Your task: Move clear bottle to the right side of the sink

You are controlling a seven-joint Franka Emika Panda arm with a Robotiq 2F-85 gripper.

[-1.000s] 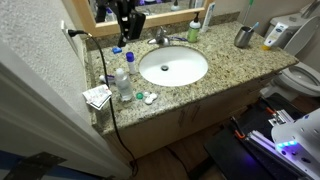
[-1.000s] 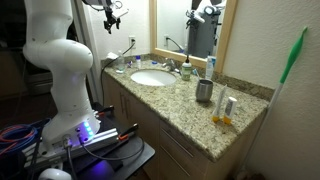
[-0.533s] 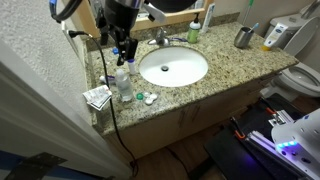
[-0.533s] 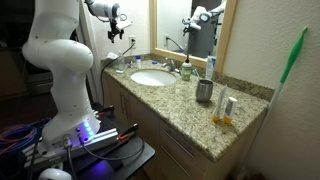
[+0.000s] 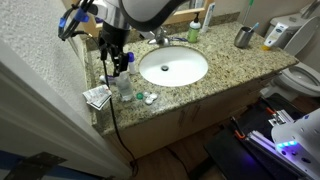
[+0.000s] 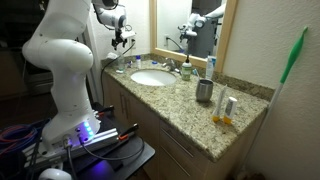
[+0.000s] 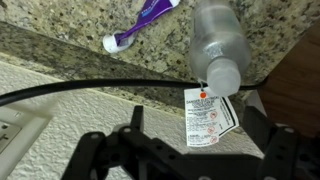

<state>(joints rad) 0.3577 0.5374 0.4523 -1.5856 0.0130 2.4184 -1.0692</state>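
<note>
The clear bottle's capped top (image 5: 123,82) (image 7: 222,72) lies below on my gripper's sink side, outside the fingers, so my gripper will next move toward the sink and lower them around it.
The clear bottle (image 5: 124,84) stands upright on the granite counter, left of the white sink (image 5: 173,67). In the wrist view the bottle (image 7: 220,45) shows from above, capped, near the counter's edge. My gripper (image 5: 117,66) hangs open and empty just above and behind the bottle. It also shows high over the counter's far end in an exterior view (image 6: 123,41). In the wrist view my gripper (image 7: 200,135) has its dark fingers (image 7: 135,125) spread wide, with nothing between them.
A purple toothpaste tube (image 7: 145,22) lies by the bottle. A black cable (image 7: 90,85) runs along the wall and down the counter front (image 5: 112,110). Folded paper (image 5: 97,96) and small items (image 5: 146,97) lie nearby. A faucet (image 5: 160,37) and a metal cup (image 5: 243,37) stand further right.
My arm has swung in from the back wall and come down to the left, bringing the open gripper over the clear bottle. The bottle has not moved.
</note>
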